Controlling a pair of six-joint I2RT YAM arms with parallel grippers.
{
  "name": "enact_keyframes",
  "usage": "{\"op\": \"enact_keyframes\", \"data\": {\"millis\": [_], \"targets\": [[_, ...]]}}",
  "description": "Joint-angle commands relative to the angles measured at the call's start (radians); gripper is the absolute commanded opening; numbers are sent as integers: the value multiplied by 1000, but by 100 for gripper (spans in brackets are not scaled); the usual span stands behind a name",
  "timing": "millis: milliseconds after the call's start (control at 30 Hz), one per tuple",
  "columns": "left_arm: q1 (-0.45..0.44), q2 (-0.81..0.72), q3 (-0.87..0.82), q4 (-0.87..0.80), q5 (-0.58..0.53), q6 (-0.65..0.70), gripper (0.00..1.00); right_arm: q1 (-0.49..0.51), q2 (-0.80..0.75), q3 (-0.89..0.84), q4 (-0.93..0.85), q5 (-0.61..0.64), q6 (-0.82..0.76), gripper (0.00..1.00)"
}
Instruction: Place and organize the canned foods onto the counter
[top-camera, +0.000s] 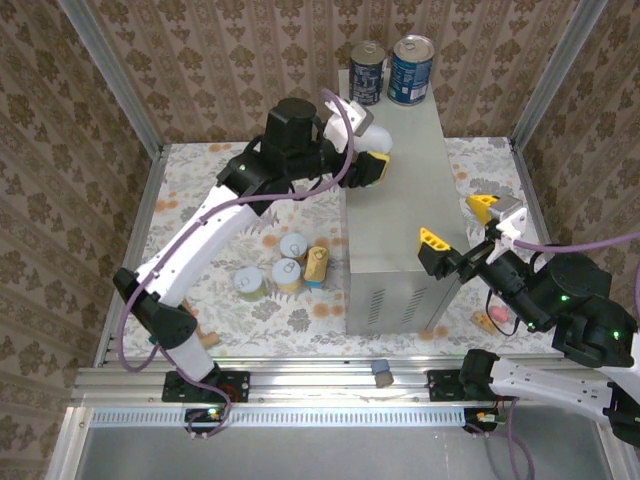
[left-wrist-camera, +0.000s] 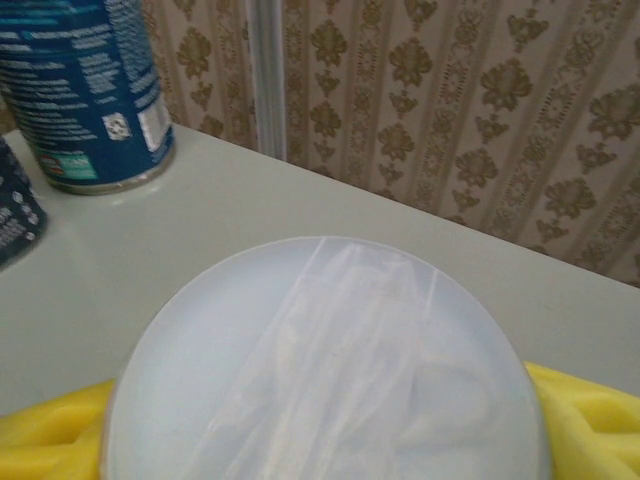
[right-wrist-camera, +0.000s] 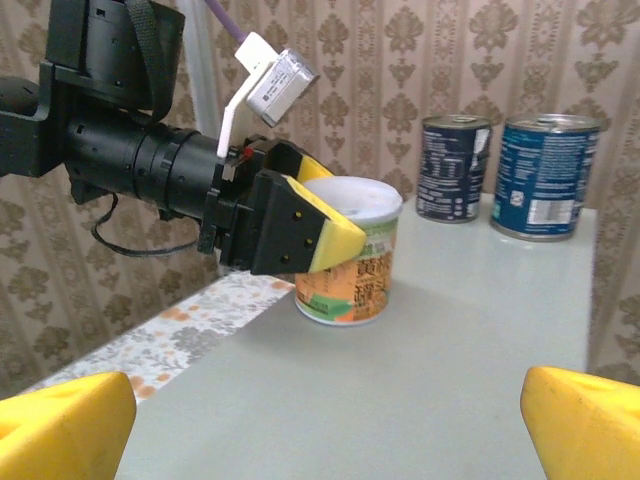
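Note:
The orange-labelled can still has a gap between it and dark-blue cans. My left gripper needs to carry it outward along the counter next, to the part in front of them, and then let it go.
The counter (top-camera: 400, 210) is a tall grey box at centre right. Two dark-blue cans (top-camera: 367, 72) (top-camera: 411, 70) stand at its far end, the nearer one (left-wrist-camera: 85, 90) in the left wrist view. My left gripper (top-camera: 372, 165) is shut on an orange-labelled can (right-wrist-camera: 355, 280) that stands upright near the counter's left edge. Its pale lid (left-wrist-camera: 330, 370) sits between the yellow pads (left-wrist-camera: 50, 435). My right gripper (top-camera: 458, 222) hangs open over the counter's near right side, nothing between its fingers (right-wrist-camera: 585, 420). Three short cans (top-camera: 286, 274) stand on the table left of the counter.
A gold-coloured oblong thing (top-camera: 317, 265) lies beside the three cans. A wooden piece (top-camera: 208, 340) rests by the left arm's base and a small orange object (top-camera: 495, 318) right of the counter. The middle of the counter top (right-wrist-camera: 400, 390) is bare.

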Motion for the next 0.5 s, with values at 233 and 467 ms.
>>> {"op": "enact_keyframes", "data": {"millis": [233, 467], "targets": [[83, 143, 205, 119, 9, 2, 66, 4, -7, 21, -49, 144, -67, 100], [109, 230, 288, 117, 32, -19, 69, 4, -16, -1, -42, 161, -81, 100]]}}
